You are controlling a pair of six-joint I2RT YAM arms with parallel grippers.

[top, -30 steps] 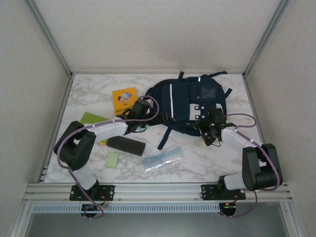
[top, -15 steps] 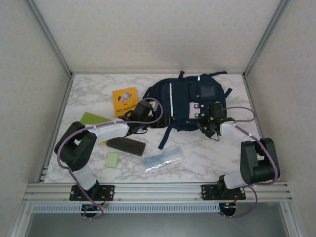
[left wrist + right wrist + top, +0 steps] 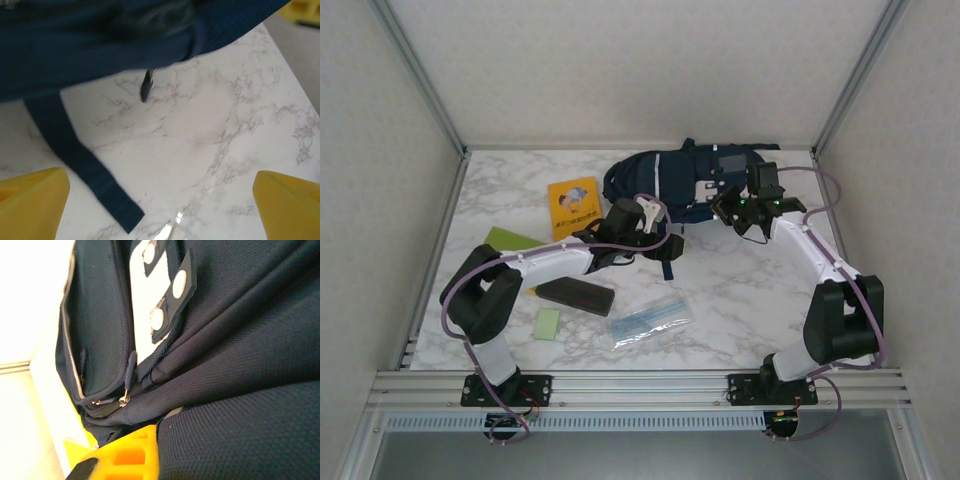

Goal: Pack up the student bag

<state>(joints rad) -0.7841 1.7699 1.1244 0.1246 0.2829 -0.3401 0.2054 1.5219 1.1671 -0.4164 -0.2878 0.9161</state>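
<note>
Bare marble lies between the robot's right gripper and the side nearest it, so the right gripper should next pull the bag's clamped fold toward that side and let go of it.
The student bag [image 3: 682,176], dark navy with white stripes and tabs, is bunched up and raised at the back of the table. My right gripper [image 3: 744,207] is shut on a fold of its fabric at the bag's right side. In the right wrist view the navy cloth [image 3: 235,340] is clamped against my yellow finger [image 3: 125,455], next to a zipper pull [image 3: 129,375]. My left gripper [image 3: 660,240] hovers open just in front of the bag. Its yellow fingertips [image 3: 30,200] stand wide apart over bare marble, with the bag's underside [image 3: 100,40] and a dangling strap [image 3: 75,160] ahead.
An orange book [image 3: 573,203] and a green sheet [image 3: 508,240] lie at the left. A small black case [image 3: 576,294], a pale green note [image 3: 547,324] and a clear plastic pouch [image 3: 648,322] lie on the near half of the marble table [image 3: 740,300]. Walls close in three sides.
My right gripper closed on the bag and pulled it up and toward the back wall, so the bag now stands bunched. My left arm reached right, under the bag's front edge.
</note>
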